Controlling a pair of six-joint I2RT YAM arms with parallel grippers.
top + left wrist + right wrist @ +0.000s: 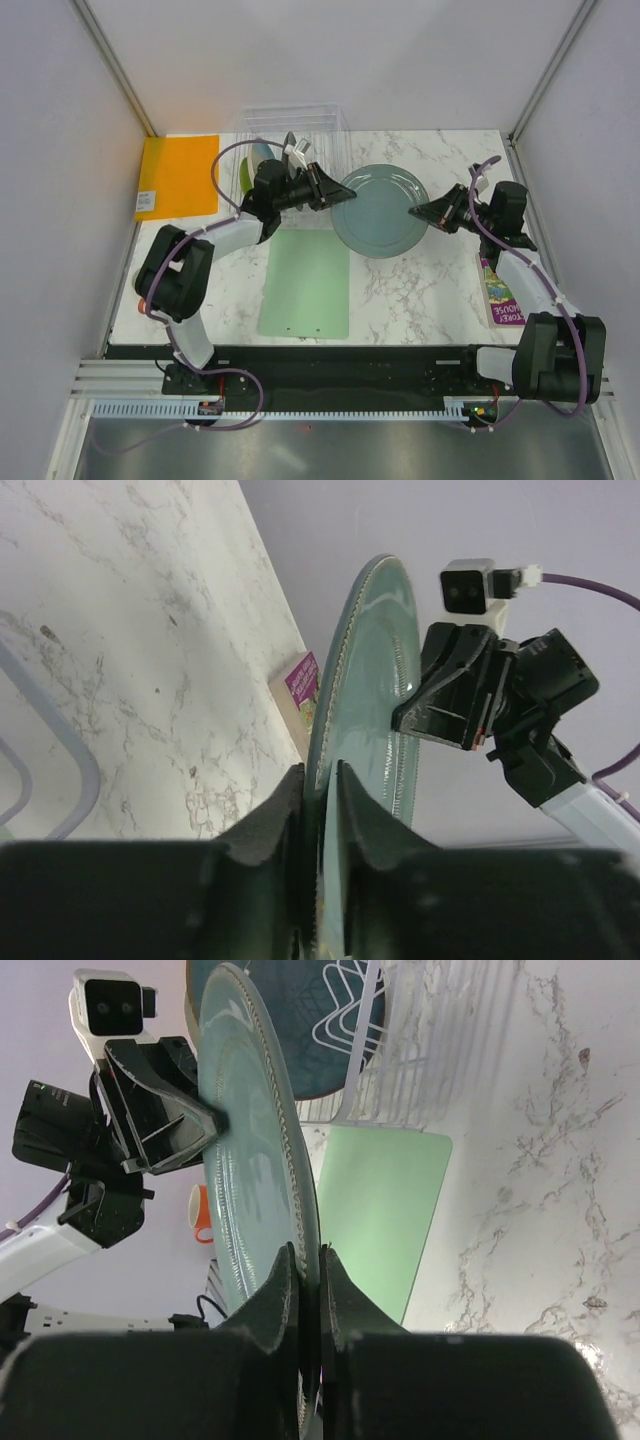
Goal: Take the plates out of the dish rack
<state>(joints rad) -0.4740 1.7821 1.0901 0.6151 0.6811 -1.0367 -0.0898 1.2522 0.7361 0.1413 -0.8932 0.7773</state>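
Note:
My right gripper lowers the teal-grey plate next and releases it on the bare marble beside the rack, which lies empty below my right gripper.
A teal-grey plate hangs level above the marble table, right of the dish rack. My left gripper is letting go of its left rim and my right gripper grips the opposite rim. In the left wrist view the plate's edge runs between the fingers of the left gripper, which sit close on it. The right wrist view shows the right gripper pinched on the plate rim. Behind it a dark blue plate stands in the clear rack.
A pale-green mat lies flat on the table in front of the rack, partly below the held plate. An orange sheet lies at the back left. A small book lies at the right edge. Grey walls enclose three sides.

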